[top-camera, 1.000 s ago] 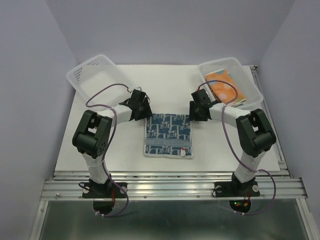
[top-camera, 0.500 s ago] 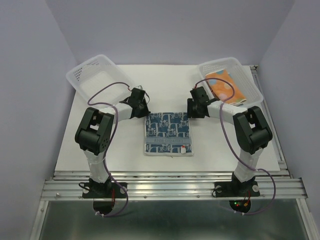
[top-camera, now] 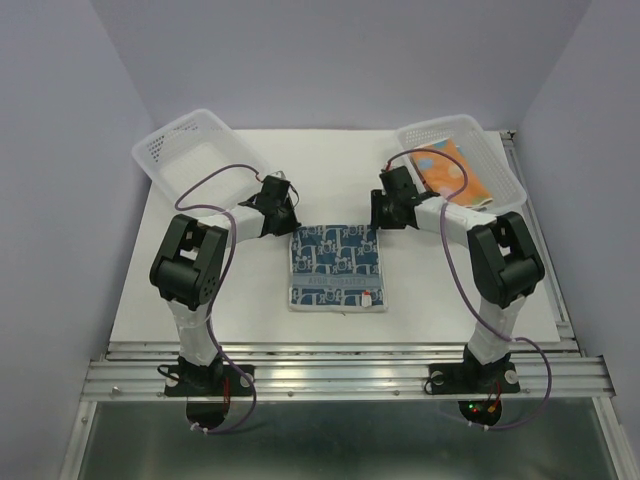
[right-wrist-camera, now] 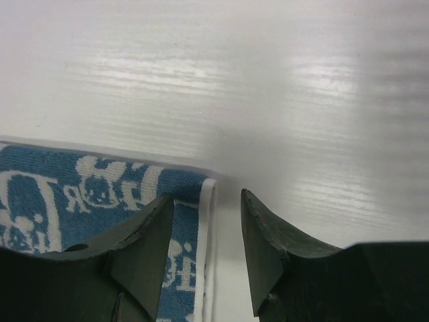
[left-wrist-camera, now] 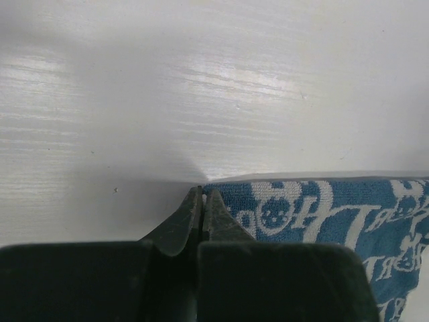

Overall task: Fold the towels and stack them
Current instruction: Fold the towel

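Observation:
I need to lift the pinched far corner in my left gripper next and carry it back to the towel's near corner [top-camera: 294,306]. I should then lower it and release it there.
A dark blue towel [top-camera: 337,267] with a white pattern lies flat at the middle of the table. My left gripper [top-camera: 284,216] is low at its far left corner. In the left wrist view the left gripper [left-wrist-camera: 202,192] is shut, its tips pinching the very corner of the towel [left-wrist-camera: 322,208]. My right gripper [top-camera: 379,213] is at the far right corner. Seen from the right wrist, the right gripper [right-wrist-camera: 208,198] stands open astride the white-hemmed edge of the towel [right-wrist-camera: 67,194], one finger over the cloth, the other over bare table. An orange towel [top-camera: 452,172] lies in the right basket.
A clear plastic basket [top-camera: 190,150] sits tilted at the far left with nothing visible in it. A second basket [top-camera: 505,180] stands at the far right. The white table [top-camera: 221,300] ends at a metal rail in front.
The left gripper has shut on the towel's far left corner. Both grippers have drawn slightly back toward the far edge of the towel. The towel has stayed flat.

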You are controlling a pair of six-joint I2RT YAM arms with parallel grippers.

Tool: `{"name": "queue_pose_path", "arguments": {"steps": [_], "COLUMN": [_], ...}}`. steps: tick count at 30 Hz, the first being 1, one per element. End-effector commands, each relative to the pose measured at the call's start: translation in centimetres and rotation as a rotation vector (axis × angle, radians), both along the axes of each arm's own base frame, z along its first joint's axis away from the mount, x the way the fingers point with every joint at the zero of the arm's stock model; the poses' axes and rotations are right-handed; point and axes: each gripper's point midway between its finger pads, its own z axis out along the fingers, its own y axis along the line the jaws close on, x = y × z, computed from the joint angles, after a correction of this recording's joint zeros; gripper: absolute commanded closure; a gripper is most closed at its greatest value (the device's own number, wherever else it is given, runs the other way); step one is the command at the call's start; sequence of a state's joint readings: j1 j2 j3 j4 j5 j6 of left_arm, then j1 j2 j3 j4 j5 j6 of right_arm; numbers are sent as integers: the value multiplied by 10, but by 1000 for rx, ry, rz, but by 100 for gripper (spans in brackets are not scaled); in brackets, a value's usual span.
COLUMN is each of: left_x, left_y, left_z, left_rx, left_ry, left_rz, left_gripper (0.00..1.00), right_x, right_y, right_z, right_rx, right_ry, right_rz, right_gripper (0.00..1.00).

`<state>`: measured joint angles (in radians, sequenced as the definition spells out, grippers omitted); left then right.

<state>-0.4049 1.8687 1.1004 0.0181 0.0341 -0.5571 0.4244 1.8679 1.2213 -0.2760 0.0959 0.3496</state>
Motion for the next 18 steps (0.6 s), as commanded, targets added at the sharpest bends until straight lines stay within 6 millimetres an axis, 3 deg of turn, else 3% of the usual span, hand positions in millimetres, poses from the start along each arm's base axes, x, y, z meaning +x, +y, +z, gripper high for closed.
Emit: {"name": "queue_pose_path", "arguments": {"steps": [1, 12, 15, 16, 18], "left_x": [-1, 0, 2, 2, 6], "left_y": [1, 0, 0, 0, -1], "left_z": [-1, -1, 0, 1, 9], "left_rx": [18, 20, 22, 22, 20], "left_ry": [13, 12, 8, 4, -18], "left_rz": [-21, -29, -31, -33, -36], "left_gripper": [100, 100, 100, 100, 100], "right_x": [32, 25, 28, 29, 30], "right_y": [9, 12, 13, 14, 16], "right_z": [22, -8, -12, -10, -4], "right_rx": [30, 36, 33, 33, 42], "right_ry": [-87, -14, -17, -17, -28], "right_rz": [13, 40, 45, 53, 60], "right_gripper": [50, 61, 81, 93, 99]}}
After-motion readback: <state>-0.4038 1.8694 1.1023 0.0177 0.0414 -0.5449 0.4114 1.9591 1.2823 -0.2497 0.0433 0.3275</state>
